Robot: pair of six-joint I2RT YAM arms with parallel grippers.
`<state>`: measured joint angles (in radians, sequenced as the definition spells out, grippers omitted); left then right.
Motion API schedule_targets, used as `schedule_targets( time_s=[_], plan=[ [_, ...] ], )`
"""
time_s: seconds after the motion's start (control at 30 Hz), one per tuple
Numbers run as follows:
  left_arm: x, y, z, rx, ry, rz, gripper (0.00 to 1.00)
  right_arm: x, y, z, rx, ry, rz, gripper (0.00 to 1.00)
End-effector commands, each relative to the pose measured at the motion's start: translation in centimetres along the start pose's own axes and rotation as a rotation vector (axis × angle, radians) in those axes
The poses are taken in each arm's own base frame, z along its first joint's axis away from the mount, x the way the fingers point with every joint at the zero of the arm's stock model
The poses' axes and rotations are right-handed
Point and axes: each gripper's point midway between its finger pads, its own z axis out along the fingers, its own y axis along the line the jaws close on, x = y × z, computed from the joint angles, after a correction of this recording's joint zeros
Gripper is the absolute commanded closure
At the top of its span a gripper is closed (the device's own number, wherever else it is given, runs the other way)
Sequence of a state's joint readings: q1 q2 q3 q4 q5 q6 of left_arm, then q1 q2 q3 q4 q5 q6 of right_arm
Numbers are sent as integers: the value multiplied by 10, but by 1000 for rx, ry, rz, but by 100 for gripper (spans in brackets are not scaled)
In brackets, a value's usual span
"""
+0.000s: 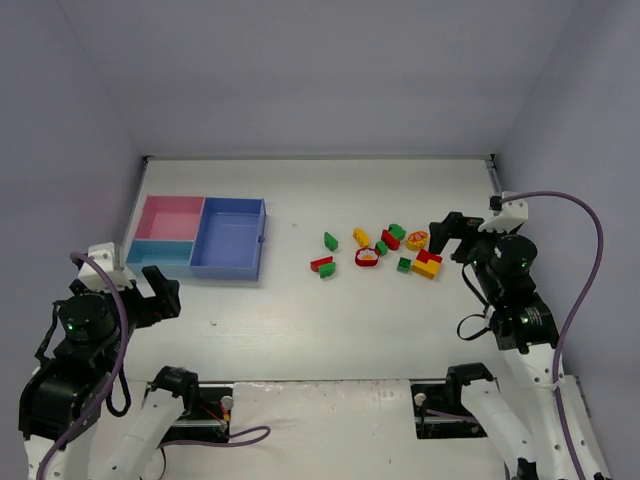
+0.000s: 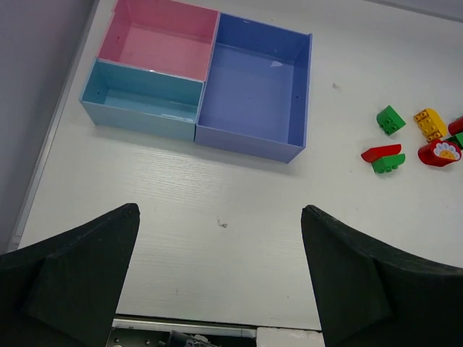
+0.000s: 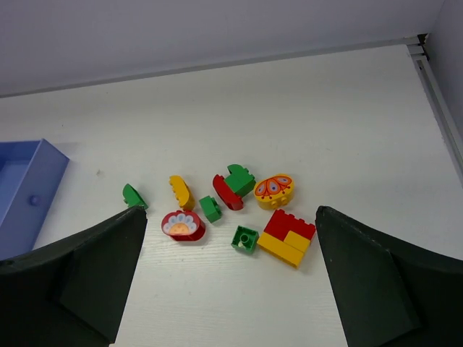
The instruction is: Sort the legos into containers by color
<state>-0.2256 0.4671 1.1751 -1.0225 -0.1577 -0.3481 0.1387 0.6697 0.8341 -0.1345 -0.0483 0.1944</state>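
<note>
My left gripper swings across and down onto the green curved brick next. The brick lies apart, outward of this gripper and to its right in the top view.
The legos lie loose on the white table right of centre: a green curved brick [image 3: 132,195], a yellow curved one [image 3: 180,192], a red round flower brick [image 3: 183,225], a yellow oval butterfly brick [image 3: 274,189], a small green square [image 3: 245,239] and a joined red-and-yellow block [image 3: 289,236]. A red arch [image 2: 381,152] rests against a green brick [image 2: 388,163]. The containers stand joined at the left: pink tray [image 1: 170,217], light-blue tray [image 1: 160,252] and larger blue tray [image 1: 230,238], all with nothing in them. My left gripper [image 2: 221,211] hangs open in front of the trays. My right gripper [image 3: 231,211] hangs open just short of the bricks.
Grey walls close in the table at the back and both sides. A metal rail [image 3: 434,79] runs along the table's right edge. The arm bases and their cables [image 1: 225,425] sit at the near edge.
</note>
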Motion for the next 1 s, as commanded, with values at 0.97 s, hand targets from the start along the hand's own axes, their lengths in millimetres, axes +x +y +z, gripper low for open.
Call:
schedule_targets(
  time_s=[0.97],
  plan=[
    [33, -259, 192, 405, 432, 86, 14, 13, 8, 46, 29, 149, 90, 0]
  ],
)
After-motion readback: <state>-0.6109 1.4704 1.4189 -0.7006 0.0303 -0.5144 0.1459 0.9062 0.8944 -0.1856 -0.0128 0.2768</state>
